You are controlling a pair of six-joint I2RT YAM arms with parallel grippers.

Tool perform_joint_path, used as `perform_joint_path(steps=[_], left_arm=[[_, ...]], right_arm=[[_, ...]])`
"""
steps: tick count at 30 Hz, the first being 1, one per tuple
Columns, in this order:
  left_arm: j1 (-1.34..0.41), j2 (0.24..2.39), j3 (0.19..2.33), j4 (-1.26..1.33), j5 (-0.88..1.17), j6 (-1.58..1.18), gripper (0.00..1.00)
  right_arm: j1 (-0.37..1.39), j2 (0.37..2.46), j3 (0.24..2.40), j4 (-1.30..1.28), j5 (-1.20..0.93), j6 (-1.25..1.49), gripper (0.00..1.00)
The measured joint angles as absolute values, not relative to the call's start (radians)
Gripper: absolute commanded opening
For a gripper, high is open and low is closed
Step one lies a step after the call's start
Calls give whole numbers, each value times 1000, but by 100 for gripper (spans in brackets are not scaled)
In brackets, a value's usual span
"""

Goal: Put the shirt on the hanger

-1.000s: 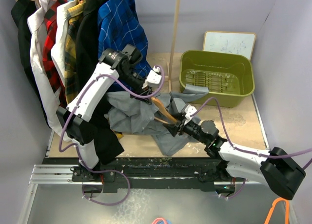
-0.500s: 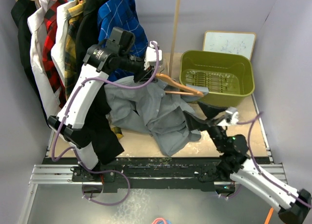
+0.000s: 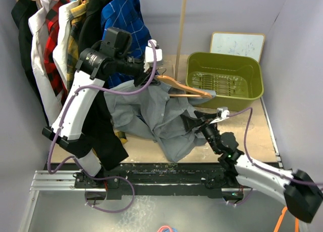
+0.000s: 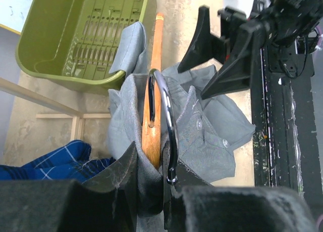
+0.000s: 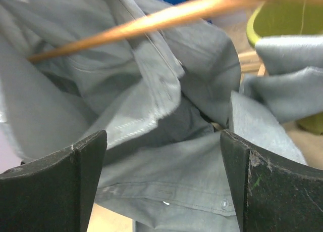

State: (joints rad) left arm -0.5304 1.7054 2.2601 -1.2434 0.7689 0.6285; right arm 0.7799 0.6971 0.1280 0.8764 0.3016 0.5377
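The right gripper moves to the left in the top view onto the shirt edge's stitched corner next, since it juts free under the hanger arm.
The light-grey shirt (image 3: 151,116) lies crumpled on the table, its upper part draped over the tan wooden hanger (image 3: 184,88). My left gripper (image 3: 150,76) is shut on the hanger's top by the metal hook (image 4: 169,126), with shirt fabric pinched in as well, and holds it raised. In the left wrist view the hanger (image 4: 151,105) runs away from the gripper (image 4: 151,191) between folds of shirt (image 4: 212,136). My right gripper (image 3: 194,122) is open and empty, just at the shirt's right edge. Its view shows the shirt's button placket (image 5: 166,166) between the gripper's (image 5: 164,181) spread fingers and a hanger arm (image 5: 151,22) above.
A green bin (image 3: 224,80) stands at the back right with a shirt sleeve over its rim; a whiteboard (image 3: 237,44) is behind it. A rack of hung clothes, including a blue check shirt (image 3: 123,25), fills the back left. A wooden post (image 3: 180,35) stands by the bin.
My left gripper lifted the hanger and shirt up and back. My right gripper let go of the hanger, drew away, and is now open at the shirt's right edge.
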Motion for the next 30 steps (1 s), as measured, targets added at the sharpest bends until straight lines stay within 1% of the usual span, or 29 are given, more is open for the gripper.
perform_joint_path(steps=[3,7,14,17,21,23,24,25,26,27,28,30], left_arm=[[-515,1679,2251,-1242,779,616,0],[-482,1653,2228,-1237,797,609,0],[-471,1647,2191,-1237,807,604,0],[-470,1647,2187,-1236,809,604,0],[-466,1647,2186,-1236,811,604,0],[-464,1647,2186,-1236,811,604,0],[-463,1647,2186,-1236,811,604,0],[-463,1647,2186,-1236,812,604,0],[-463,1647,2186,-1236,812,604,0],[-461,1647,2186,-1236,812,604,0],[-460,1647,2186,-1236,814,604,0],[-458,1647,2186,-1238,819,604,0]], right_arm=[[780,898,111,1059,311,576,92],[780,1077,112,1243,312,601,90],[753,1224,142,1473,286,630,85],[738,1274,168,1532,263,647,80],[732,1344,182,1568,239,672,68],[732,1370,182,1571,232,683,61],[732,1383,182,1571,224,688,55],[732,1390,182,1571,221,690,44],[732,1401,182,1573,217,693,27],[732,1408,182,1575,214,692,5],[732,1419,183,1578,213,702,0],[731,1436,184,1581,216,704,0]])
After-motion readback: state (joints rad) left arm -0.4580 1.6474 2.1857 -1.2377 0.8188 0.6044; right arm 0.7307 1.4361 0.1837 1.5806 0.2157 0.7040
